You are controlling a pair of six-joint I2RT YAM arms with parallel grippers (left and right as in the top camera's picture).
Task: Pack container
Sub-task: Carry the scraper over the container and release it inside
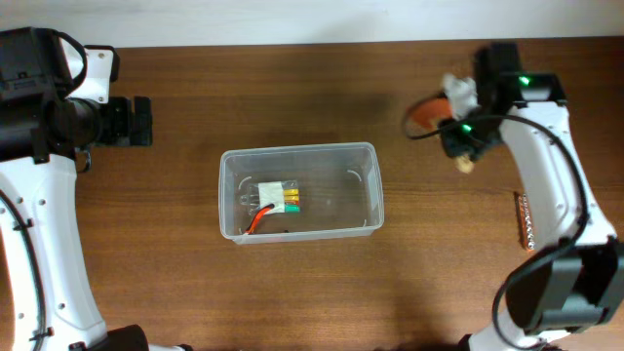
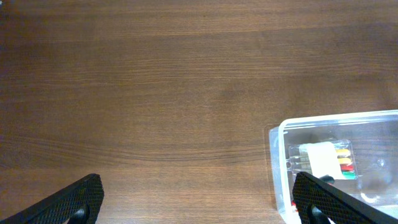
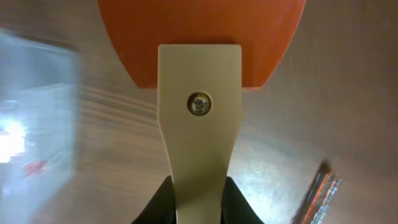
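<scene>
The bin's bottom is bare beside the packet, so my right gripper will carry the scraper (image 3: 199, 37) left in the overhead view, lower there and release the scraper's handle.
The container (image 1: 369, 185) is a clear plastic bin in the middle of the table. A small packet with red, yellow and green pieces (image 1: 278, 199) lies in its left part. The bin also shows in the left wrist view (image 2: 281, 155) and blurred in the right wrist view (image 3: 37, 118). My right gripper (image 3: 199, 198) is shut on the tan handle of an orange scraper (image 3: 199, 37), held above the table to the right of the bin; overhead it is in the right (image 1: 458, 122) part of the view. My left gripper (image 2: 199, 202) is open and empty, left of the bin.
A strip of small orange and silver bits (image 1: 525, 222) lies near the right edge, also in the right wrist view (image 3: 320, 193). The table's far edge runs along the top. Both arm bases stand at the near corners.
</scene>
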